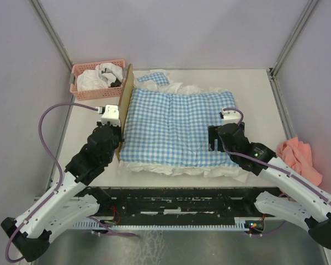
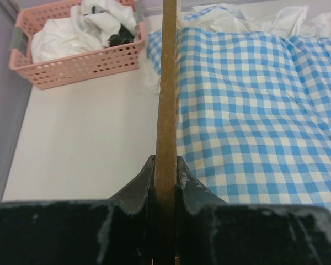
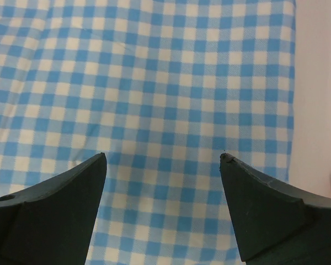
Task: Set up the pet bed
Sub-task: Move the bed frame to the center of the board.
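Observation:
The left gripper will next slide the headboard to the left in the top view and let go of it, since there is still some bare tabletop on that side, in front of the pink basket.
The pet bed (image 1: 125, 102) shows only as its light-wood headboard, seen edge-on at the left side of the blue-white gingham bedding (image 1: 176, 130). The bedding hides the rest of the frame. My left gripper (image 1: 119, 122) is shut on the headboard's upper edge; in the left wrist view the board (image 2: 166, 83) runs straight up from between the fingers (image 2: 138, 187). My right gripper (image 1: 214, 138) hovers open over the bedding's right part. In the right wrist view its fingertips (image 3: 96, 165) stand wide apart above the gingham (image 3: 154, 72), with nothing between them.
A pink plastic basket (image 1: 99, 94) with white and dark cloth inside stands at the back left, just behind the headboard. A pink cloth (image 1: 299, 157) lies at the right table edge. White ruffles (image 1: 171, 168) stick out along the bedding's front. Metal posts frame the back corners.

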Robot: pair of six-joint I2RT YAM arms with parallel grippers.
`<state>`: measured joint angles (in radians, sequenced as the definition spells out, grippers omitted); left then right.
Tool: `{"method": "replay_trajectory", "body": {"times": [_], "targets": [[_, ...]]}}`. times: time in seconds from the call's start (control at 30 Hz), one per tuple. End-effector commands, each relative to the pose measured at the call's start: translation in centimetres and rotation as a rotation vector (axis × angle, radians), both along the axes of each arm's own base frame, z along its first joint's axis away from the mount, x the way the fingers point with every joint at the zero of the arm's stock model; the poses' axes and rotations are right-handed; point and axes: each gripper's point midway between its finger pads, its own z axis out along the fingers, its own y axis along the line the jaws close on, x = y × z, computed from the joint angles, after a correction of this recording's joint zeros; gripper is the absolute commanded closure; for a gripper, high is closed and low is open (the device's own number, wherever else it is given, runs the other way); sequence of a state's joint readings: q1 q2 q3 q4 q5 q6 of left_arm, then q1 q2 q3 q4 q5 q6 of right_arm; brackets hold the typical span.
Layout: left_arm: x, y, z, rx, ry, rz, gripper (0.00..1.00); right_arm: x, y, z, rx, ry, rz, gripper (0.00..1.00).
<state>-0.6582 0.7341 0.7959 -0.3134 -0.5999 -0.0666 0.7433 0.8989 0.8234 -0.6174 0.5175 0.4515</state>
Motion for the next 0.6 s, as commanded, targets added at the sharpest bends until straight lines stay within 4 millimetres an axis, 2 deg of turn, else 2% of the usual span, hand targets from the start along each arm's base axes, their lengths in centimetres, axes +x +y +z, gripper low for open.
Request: {"method": "replay_trajectory", "body": {"times": [0.0,0.13,0.37,0.57], "targets": [[-0.8,7.4,5.6,0.056,-0.212,0.357,0.97,0.8,0.7,1.3,0.000,-0.006,0.008,0.09],[-0.8,8.5,4.2,0.112,-0.171,0.411,0.97,1.7,1.1,1.8,-0.062,0.033,0.006,0.11],[-0.7,10.2,3.0,0.066,-0.191,0.408,0.97,3.8,0.5,3.5,-0.102,0.014,-0.043,0.12],[0.5,12.0,0.5,0.059,-0.133,0.432,0.97,6.4,-0.2,2.9,-0.059,0.069,-0.051,0.11]]}}
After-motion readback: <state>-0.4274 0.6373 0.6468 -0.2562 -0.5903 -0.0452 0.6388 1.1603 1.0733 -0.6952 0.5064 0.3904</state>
